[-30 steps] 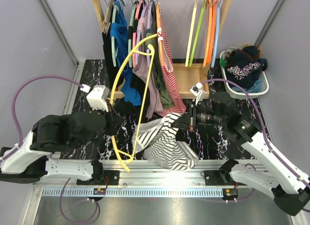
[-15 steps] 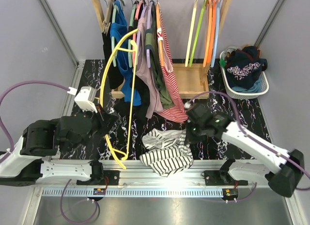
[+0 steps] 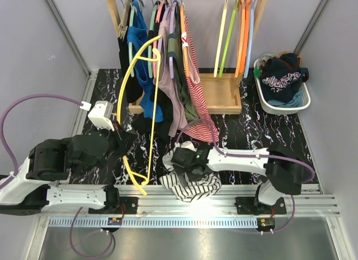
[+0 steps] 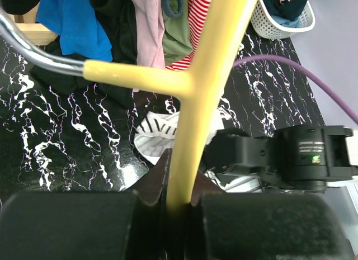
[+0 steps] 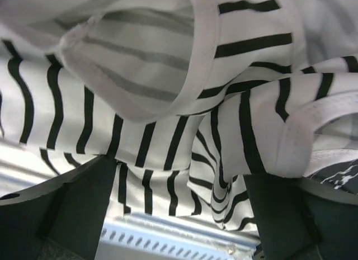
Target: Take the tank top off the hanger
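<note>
My right gripper should move down next onto the bunched striped folds between its open fingers and close there, because the tank top is crumpled just below it.
A bare yellow hanger [image 3: 152, 120] stands upright left of centre, and my left gripper [image 3: 120, 142] is shut on its shoulder bar, beside the hook. In the left wrist view the yellow hanger [image 4: 196, 103] runs up from between the closed jaws of the left gripper [image 4: 180, 176]. The black-and-white striped tank top [image 3: 193, 187] lies crumpled on the table by the front rail, off the hanger. My right gripper [image 3: 187, 159] hangs low over it. In the right wrist view, the right gripper [image 5: 182, 204] stands open, its dark fingers [image 5: 84, 198] straddling the tank top [image 5: 168, 103] without pinching it.
A wooden clothes rack [image 3: 221, 92] at the back carries several garments and coloured hangers. A white basket [image 3: 299, 103] of dark clothes sits at the back right. An aluminium rail [image 3: 235, 194] runs along the table's front edge.
My right gripper has opened and let go of the tank top, which now lies on the table; the right arm swung left over it. The left arm drew the hanger leftward and now holds still.
</note>
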Controlling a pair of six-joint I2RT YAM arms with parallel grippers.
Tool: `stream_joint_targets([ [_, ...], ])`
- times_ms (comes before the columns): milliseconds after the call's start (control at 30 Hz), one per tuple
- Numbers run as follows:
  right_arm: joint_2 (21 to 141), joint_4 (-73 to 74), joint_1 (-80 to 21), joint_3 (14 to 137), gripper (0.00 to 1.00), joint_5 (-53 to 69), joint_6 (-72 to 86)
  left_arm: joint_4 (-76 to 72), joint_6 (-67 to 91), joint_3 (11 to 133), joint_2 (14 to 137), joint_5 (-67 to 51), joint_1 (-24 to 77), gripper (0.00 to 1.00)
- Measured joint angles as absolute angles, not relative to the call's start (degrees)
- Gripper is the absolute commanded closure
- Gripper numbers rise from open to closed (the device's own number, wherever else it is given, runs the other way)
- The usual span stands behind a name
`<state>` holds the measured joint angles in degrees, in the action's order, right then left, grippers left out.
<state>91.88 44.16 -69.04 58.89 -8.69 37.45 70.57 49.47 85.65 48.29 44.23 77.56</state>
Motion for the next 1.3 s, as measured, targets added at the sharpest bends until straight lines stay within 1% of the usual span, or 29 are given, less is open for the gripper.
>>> stream_joint_targets([
  [133, 97.8, 44.4, -69.3, 62.4, 0.01, -15.7, 39.6, 70.5, 49.5, 84.9, 47.6, 44.5, 77.6, 1.00],
  [167, 99.9, 44.4, -69.3, 62.9, 0.09, -16.8, 40.4, 70.5, 49.4, 84.8, 47.6, 44.7, 77.6, 1.00],
  [200, 101.3, 44.8, -69.1, 63.8, 0.19, -16.6, 41.2, 70.5, 49.4, 84.8, 47.6, 44.8, 77.6, 1.00],
  [233, 101.7, 44.5, -68.9, 64.4, 0.41, -16.7, 41.8, 70.5, 49.4, 84.7, 47.6, 44.9, 77.6, 1.00],
  [267, 102.0, 43.2, -68.6, 64.2, 0.53, -16.2, 42.7, 70.5, 49.3, 84.7, 47.6, 45.1, 77.6, 1.00],
  [300, 101.9, 41.5, -68.0, 63.6, 0.67, -15.2, 44.0, 70.5, 49.3, 84.7, 47.6, 45.1, 77.6, 1.00],
  [333, 101.4, 40.2, -67.5, 62.9, 0.97, -14.7, 44.5, 70.5, 49.4, 84.7, 47.4, 45.2, 77.6, 1.00],
  [367, 100.4, 39.1, -66.5, 61.8, 1.00, -14.2, 45.3, 70.6, 49.4, 84.7, 47.3, 45.2, 77.6, 1.00],
  [433, 96.5, 37.2, -64.1, 57.6, 1.00, -14.3, 47.2, 70.6, 49.4, 84.7, 46.7, 45.2, 77.6, 1.00],
  [500, 92.1, 38.3, -61.4, 54.0, 1.00, -15.4, 48.5, 70.4, 49.4, 84.5, 45.8, 45.3, 77.6, 1.00],
  [633, 77.2, 46.4, -51.9, 50.2, 1.00, -18.8, 50.6, 69.6, 49.1, 83.4, 44.0, 45.2, 77.6, 1.00],
  [700, 67.6, 48.4, -44.2, 50.9, 1.00, -20.6, 50.4, 68.9, 48.6, 83.1, 43.7, 45.2, 77.6, 1.00],
  [767, 60.9, 49.8, -35.7, 53.0, 1.00, -22.4, 48.8, 68.4, 48.1, 83.0, 43.7, 45.1, 77.6, 1.00],
  [867, 58.8, 50.6, -20.3, 58.1, 1.00, -22.2, 44.0, 67.6, 47.4, 82.8, 43.7, 45.0, 77.6, 1.00],
  [967, 64.2, 50.8, -4.2, 67.4, 1.00, -20.1, 38.7, 66.8, 46.9, 82.8, 43.7, 45.0, 77.6, 1.00],
  [1033, 70.9, 50.0, 2.3, 75.4, 1.00, -18.6, 36.4, 66.4, 46.6, 82.8, 43.7, 44.8, 77.6, 1.00],
  [1100, 77.8, 49.4, 6.1, 84.3, 1.00, -16.6, 35.4, 66.0, 46.2, 82.8, 43.8, 44.6, 77.6, 1.00],
  [1200, 90.8, 47.4, 9.8, 101.5, 1.00, -13.1, 35.0, 65.0, 44.9, 82.7, 44.0, 43.6, 77.5, 1.00],
  [1300, 108.1, 47.5, 11.0, 127.2, 1.00, -10.8, 34.4, 63.1, 43.6, 82.1, 44.3, 42.2, 77.5, 1.00],
])
